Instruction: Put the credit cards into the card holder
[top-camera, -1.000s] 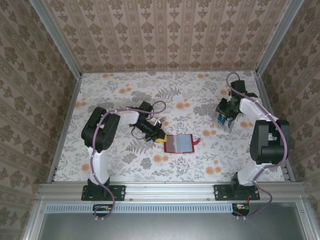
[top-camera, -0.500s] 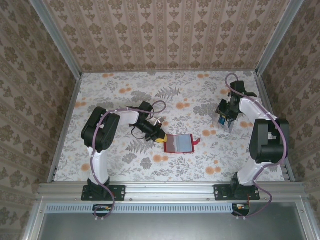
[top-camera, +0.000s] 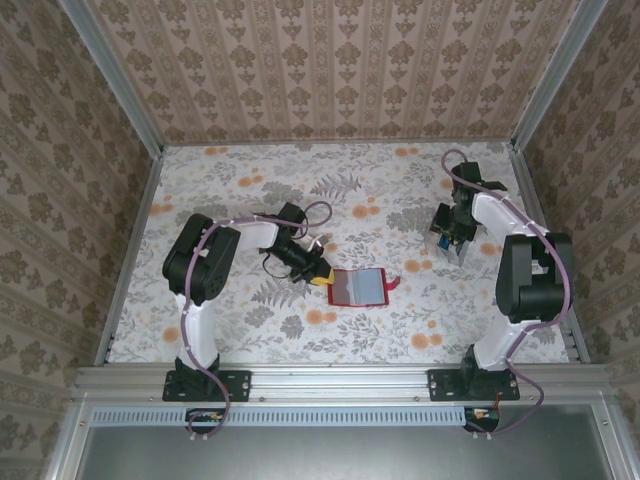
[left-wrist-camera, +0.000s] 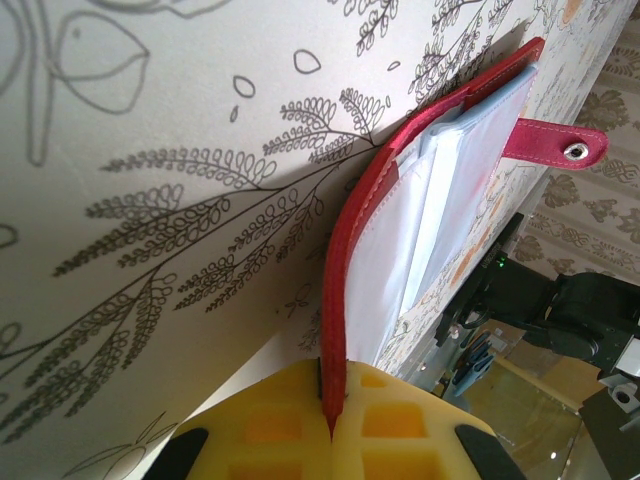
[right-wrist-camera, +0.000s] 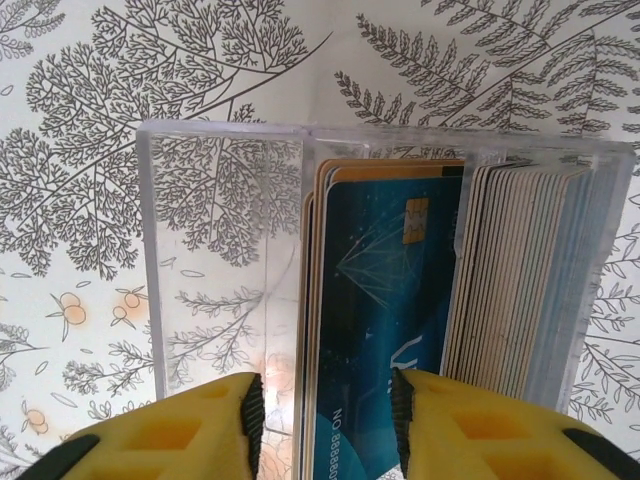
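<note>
Next, my right gripper stays low over the clear box and draws its fingers together across the blue chip card's edge. That edge already stands between them.
The red card holder lies open on the floral table, its see-through pockets facing up. My left gripper is shut on its left edge; in the left wrist view the red edge runs down into my pinched yellow fingertips. At the right, the credit cards stand on edge in a clear plastic box. My right gripper is open, with its pads either side of a blue chip card and a few thin cards. A gap shows beside the left pad.
More light-coloured cards fill the right part of the clear box. The holder's red snap tab sticks out towards the right arm. Patterned walls close in the table at the back and both sides.
My right gripper's jaws have widened around the cards, and that arm has shifted slightly to the left and down. The left gripper and the card holder have not moved.
</note>
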